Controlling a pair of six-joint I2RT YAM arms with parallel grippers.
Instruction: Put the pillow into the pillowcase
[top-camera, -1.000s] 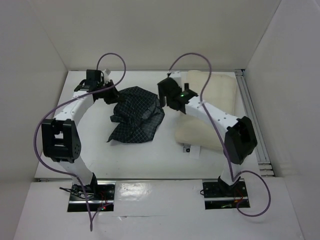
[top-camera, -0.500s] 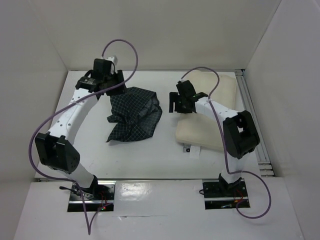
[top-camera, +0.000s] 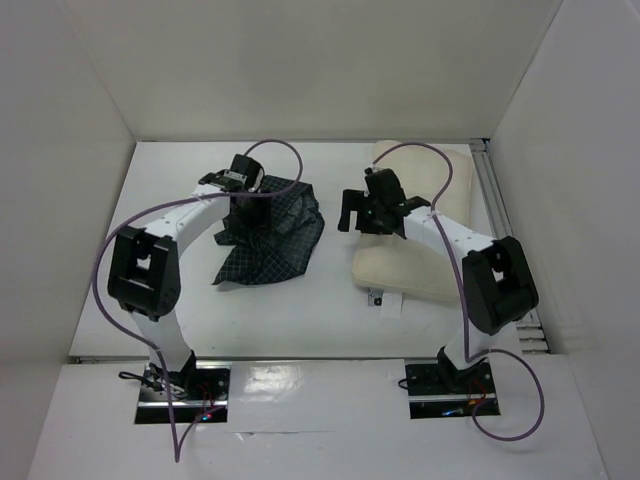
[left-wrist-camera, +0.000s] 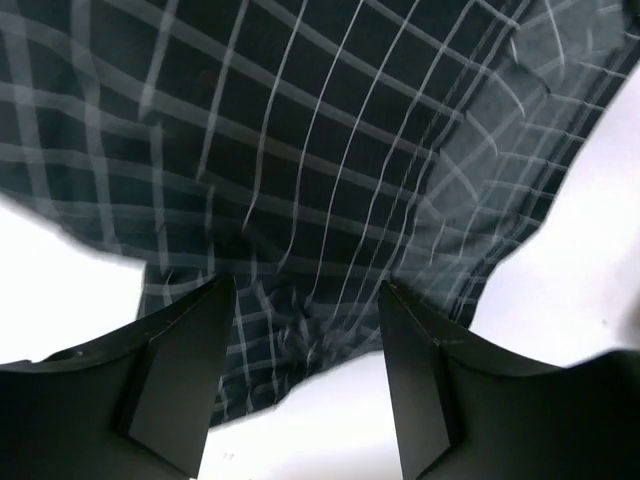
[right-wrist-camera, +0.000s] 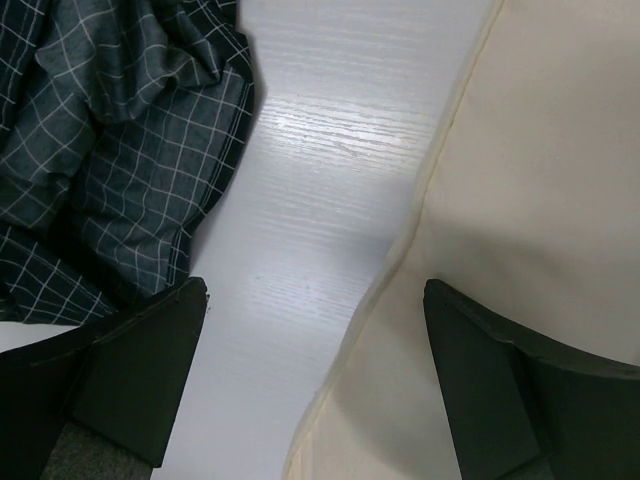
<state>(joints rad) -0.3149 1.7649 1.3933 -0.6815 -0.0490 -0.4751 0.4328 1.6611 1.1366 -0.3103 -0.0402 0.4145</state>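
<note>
My left gripper comes down onto the gathered folds of the dark checked pillowcase (top-camera: 277, 238) (left-wrist-camera: 305, 312) next and closes its fingers, since that cloth is directly below their open gap.
The dark checked pillowcase (top-camera: 277, 238) lies crumpled left of centre on the white table (top-camera: 300, 310). Right of it rests the cream pillow (top-camera: 425, 255), with a small tag at its near left corner. My left gripper (top-camera: 247, 200) hovers over the pillowcase's middle; in the left wrist view its jaws (left-wrist-camera: 305, 385) stand open above the cloth (left-wrist-camera: 300, 170), holding nothing. My right gripper (top-camera: 358, 215) hangs over the pillow's left edge. Its jaws (right-wrist-camera: 315, 385) are wide open, straddling that edge (right-wrist-camera: 400, 270) with nothing gripped.
White walls enclose the table at the back and both sides. A metal rail (top-camera: 505, 235) runs along the right edge. Purple cables loop from both arms. The pillowcase (right-wrist-camera: 110, 150) shows at the left of the right wrist view.
My left gripper opened and swung right and nearer, over the pillowcase. My right gripper moved right, from beside the pillowcase to the pillow's left edge.
</note>
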